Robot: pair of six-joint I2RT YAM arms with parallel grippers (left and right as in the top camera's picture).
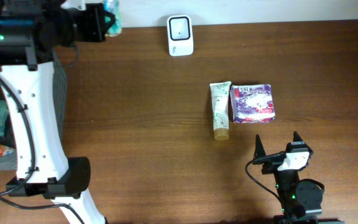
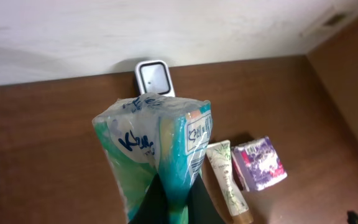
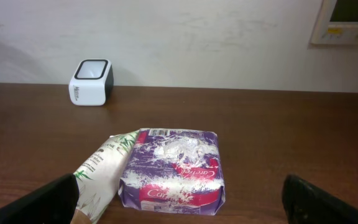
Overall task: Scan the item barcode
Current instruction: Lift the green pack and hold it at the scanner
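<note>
The bare tabletop by the tube lies below, to my left gripper's right in the overhead view, so the gripper needs to bring the packet (image 2: pixel 160 143) back and down next to release it there.
My left gripper (image 2: pixel 174 186) is shut on a teal and white soft packet (image 2: pixel 160 143), the item, and holds it in the air at the table's far left corner (image 1: pixel 109 12). The white barcode scanner (image 1: pixel 180 35) stands at the table's back edge, to the right of the packet; in the left wrist view the scanner (image 2: pixel 154 78) shows just beyond the packet's top. My right gripper (image 1: pixel 278 146) stands open near the front edge, with nothing between its fingers, facing a purple pack (image 3: pixel 173 171).
A white and green tube (image 1: pixel 220 111) lies right beside the purple pack (image 1: pixel 252 103) at centre right. A grey basket (image 1: pixel 59 93) with other items stands on the table, at its left side, under the left arm. A wall panel (image 3: pixel 347 22) hangs behind.
</note>
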